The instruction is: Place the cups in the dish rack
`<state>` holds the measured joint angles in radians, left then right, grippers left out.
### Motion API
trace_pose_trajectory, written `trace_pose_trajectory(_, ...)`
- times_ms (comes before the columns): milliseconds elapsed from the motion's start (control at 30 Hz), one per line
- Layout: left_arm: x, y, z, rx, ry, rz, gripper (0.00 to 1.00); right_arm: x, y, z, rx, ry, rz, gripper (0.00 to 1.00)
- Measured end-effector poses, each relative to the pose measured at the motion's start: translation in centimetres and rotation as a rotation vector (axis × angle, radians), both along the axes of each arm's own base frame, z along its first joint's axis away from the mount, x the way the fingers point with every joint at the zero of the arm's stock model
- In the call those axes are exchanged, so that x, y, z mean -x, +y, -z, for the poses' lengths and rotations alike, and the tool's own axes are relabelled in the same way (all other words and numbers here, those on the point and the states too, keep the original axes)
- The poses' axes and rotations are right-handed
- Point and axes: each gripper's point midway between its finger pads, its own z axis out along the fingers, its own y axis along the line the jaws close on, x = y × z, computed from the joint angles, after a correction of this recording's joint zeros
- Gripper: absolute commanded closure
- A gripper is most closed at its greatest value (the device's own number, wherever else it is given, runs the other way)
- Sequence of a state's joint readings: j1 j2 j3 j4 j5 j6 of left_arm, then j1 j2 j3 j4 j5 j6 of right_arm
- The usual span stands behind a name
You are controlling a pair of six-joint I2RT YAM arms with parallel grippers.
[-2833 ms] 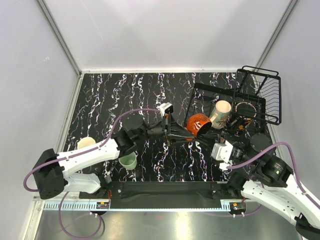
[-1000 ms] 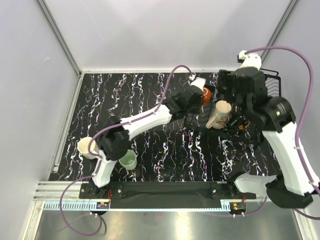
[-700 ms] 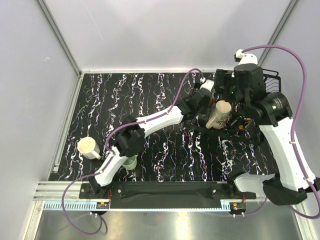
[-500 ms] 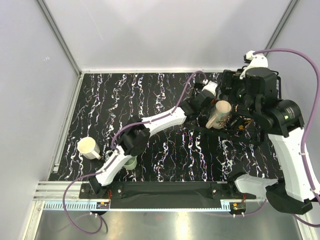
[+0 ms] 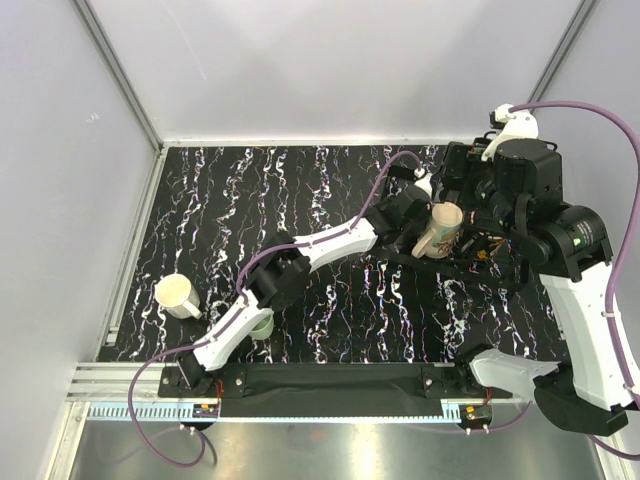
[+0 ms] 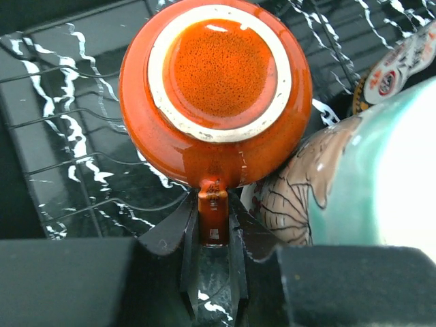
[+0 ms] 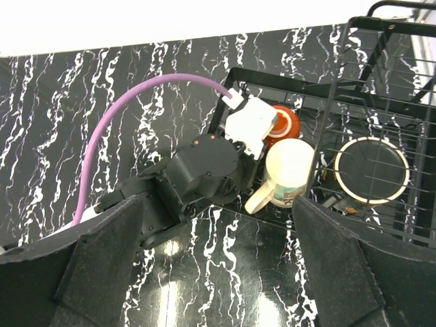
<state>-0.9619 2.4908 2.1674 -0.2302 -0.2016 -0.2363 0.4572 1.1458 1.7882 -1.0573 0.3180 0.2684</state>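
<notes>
The upturned red cup should go down onto the dish rack's wire bottom beside the cream patterned cup, and my left gripper will lower it there and release it, since bare wires show in that spot.
The glossy red cup (image 6: 216,82) hangs upside down over the dish rack (image 7: 286,73), base toward the left wrist camera. My left gripper (image 6: 212,219) is shut on its handle. In the right wrist view the red cup (image 7: 285,125) shows just beyond the left gripper's body, beside a cream patterned cup (image 7: 289,174) lying in the basket. A black cup with a pale rim (image 7: 371,170) lies in the rack behind the wires. My right gripper (image 7: 221,228) hovers high above, open and empty. A beige cup (image 5: 178,296) and a mint-green cup (image 5: 262,325) stand on the table at the left.
The left arm (image 5: 330,240) stretches diagonally across the marbled black table (image 5: 230,190) to the rack. The right arm (image 5: 560,240) towers over the rack's taller wire section. White walls close the table on three sides.
My left gripper has carried the red cup further right into the rack basket. The right arm has drifted right and upward, its jaws now wide open.
</notes>
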Motion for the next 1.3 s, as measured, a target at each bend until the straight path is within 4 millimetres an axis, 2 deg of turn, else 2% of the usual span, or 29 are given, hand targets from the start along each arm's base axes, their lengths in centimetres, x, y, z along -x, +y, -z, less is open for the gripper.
trace_pose_trajectory(200, 0.9, -1.1, 0.3, 0.028, 0.038, 0.085, 1.00, -0.2, 0.6, 0.3, -0.008, 0.004, -0.026, 0.03)
trace_pose_trajectory(333, 0.7, -1.6, 1.1, 0.034, 0.054, 0.112, 1.00, -0.1, 0.9, 0.5, -0.015, 0.008, -0.044, 0.03)
trace_pose_trajectory(600, 0.4, -0.8, 2.5, 0.026, 0.105, 0.108, 1.00, 0.3, 1.0, 0.0, -0.031, -0.015, -0.055, 0.02)
trace_pose_trajectory(867, 0.0, -0.5, 2.5, 0.042, 0.124, 0.086, 0.80, 0.5, 1.2, -0.1, -0.040, -0.019, -0.071, 0.02)
trace_pose_trajectory(1067, 0.0, -0.4, 2.5, 0.047, 0.133, 0.078, 0.69, 0.5, 1.6, 0.0, -0.046, -0.012, -0.088, 0.01)
trace_pose_trajectory(1100, -0.1, -0.5, 2.4, 0.050, 0.131, 0.077, 0.64, 0.5, 1.6, 0.0, -0.046, -0.012, -0.089, 0.01)
trace_pose_trajectory(1300, -0.1, -0.6, 2.4, 0.058, 0.128, 0.080, 0.62, 0.6, 1.7, 0.0, -0.052, -0.010, -0.095, 0.01)
